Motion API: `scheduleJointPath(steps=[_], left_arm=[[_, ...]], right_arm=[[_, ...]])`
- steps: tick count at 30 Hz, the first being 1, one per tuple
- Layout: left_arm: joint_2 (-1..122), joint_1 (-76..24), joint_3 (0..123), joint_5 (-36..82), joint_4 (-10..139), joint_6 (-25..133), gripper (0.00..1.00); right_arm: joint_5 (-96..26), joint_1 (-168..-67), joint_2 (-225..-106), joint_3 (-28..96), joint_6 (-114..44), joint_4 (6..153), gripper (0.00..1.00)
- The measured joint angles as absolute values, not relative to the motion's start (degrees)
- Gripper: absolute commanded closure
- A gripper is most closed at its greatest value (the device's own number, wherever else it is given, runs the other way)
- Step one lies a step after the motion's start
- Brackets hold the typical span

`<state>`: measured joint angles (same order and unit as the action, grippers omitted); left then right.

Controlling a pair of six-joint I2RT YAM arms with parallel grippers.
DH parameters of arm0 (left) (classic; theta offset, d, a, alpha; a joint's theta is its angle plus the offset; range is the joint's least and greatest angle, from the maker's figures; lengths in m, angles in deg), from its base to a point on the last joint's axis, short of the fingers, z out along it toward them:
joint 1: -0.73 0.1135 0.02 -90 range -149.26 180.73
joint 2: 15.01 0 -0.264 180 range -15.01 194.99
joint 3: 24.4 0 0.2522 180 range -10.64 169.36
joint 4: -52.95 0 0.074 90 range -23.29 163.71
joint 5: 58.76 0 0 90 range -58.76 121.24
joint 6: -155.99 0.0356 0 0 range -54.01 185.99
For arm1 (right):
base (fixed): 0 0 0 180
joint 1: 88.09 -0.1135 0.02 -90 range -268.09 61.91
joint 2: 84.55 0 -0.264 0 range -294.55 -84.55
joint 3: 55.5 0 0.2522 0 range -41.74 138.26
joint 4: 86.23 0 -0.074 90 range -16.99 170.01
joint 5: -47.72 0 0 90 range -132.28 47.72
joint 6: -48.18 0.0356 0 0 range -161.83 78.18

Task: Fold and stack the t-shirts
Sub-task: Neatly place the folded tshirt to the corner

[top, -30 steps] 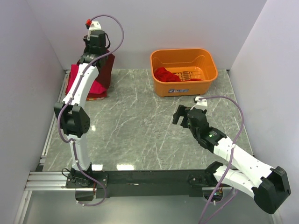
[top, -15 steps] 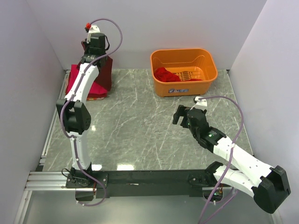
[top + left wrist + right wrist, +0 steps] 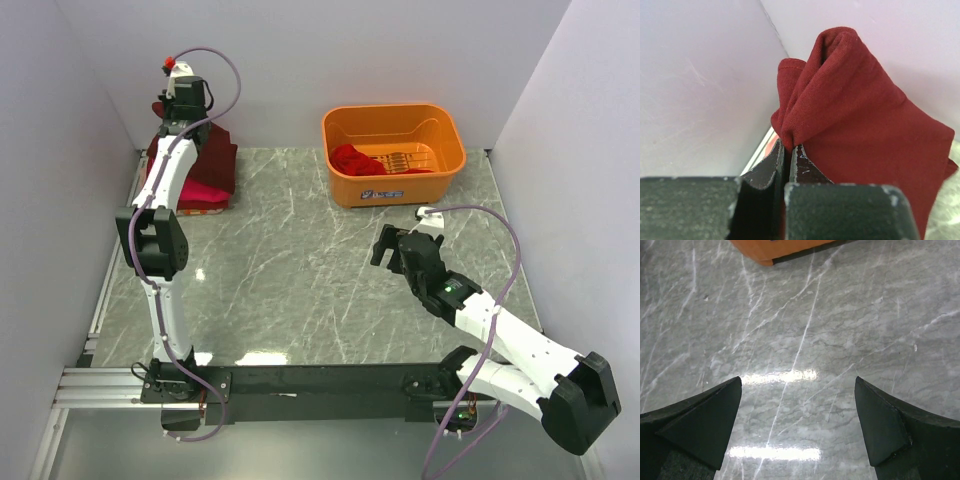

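Next I will move my left gripper down, back and to the left in the top view and release the fold of the maroon t-shirt at the stack's wall-side edge (image 3: 152, 162) (image 3: 772, 143), as the cloth stands bunched.
My left gripper (image 3: 172, 112) is at the table's far left corner, shut on a fold of the dark maroon t-shirt (image 3: 212, 155). In the left wrist view the maroon cloth (image 3: 860, 120) bunches up from between my closed fingers (image 3: 771, 165). The maroon shirt lies over a bright pink-red t-shirt (image 3: 196, 192) on the table. A brighter red t-shirt (image 3: 352, 159) lies inside the orange basket (image 3: 395, 125). My right gripper (image 3: 388, 244) is open and empty above the bare marble (image 3: 800, 355), right of centre.
The orange basket stands at the far middle-right; its edge shows at the top of the right wrist view (image 3: 775, 250). Walls close in the left, far and right sides. A black rail (image 3: 300, 380) runs along the near edge.
My left gripper has moved left and down, pulling the maroon shirt with it over the pink-red shirt. The right arm has barely moved.
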<state>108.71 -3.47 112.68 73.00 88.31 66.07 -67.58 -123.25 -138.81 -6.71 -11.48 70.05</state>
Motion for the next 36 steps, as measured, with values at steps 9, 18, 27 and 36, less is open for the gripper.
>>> scheduleJointPath(steps=[9,18,27,36], left_arm=[[108.71,1.49,110.17,69.00,85.25,67.75,0.99],[110.70,5.58,107.66,65.13,84.55,67.31,0.94],[113.61,9.49,103.90,62.64,83.22,63.27,0.99],[118.42,13.07,101.58,57.52,82.37,59.12,0.99]], right_arm=[[-69.70,-123.18,-139.44,-6.27,-11.48,69.11,0.00],[-71.39,-123.16,-139.99,-5.31,-11.39,67.19,0.00],[-71.74,-123.07,-140.60,-3.21,-10.78,65.90,0.00],[-71.82,-123.07,-140.60,-3.04,-9.60,64.17,0.01]])
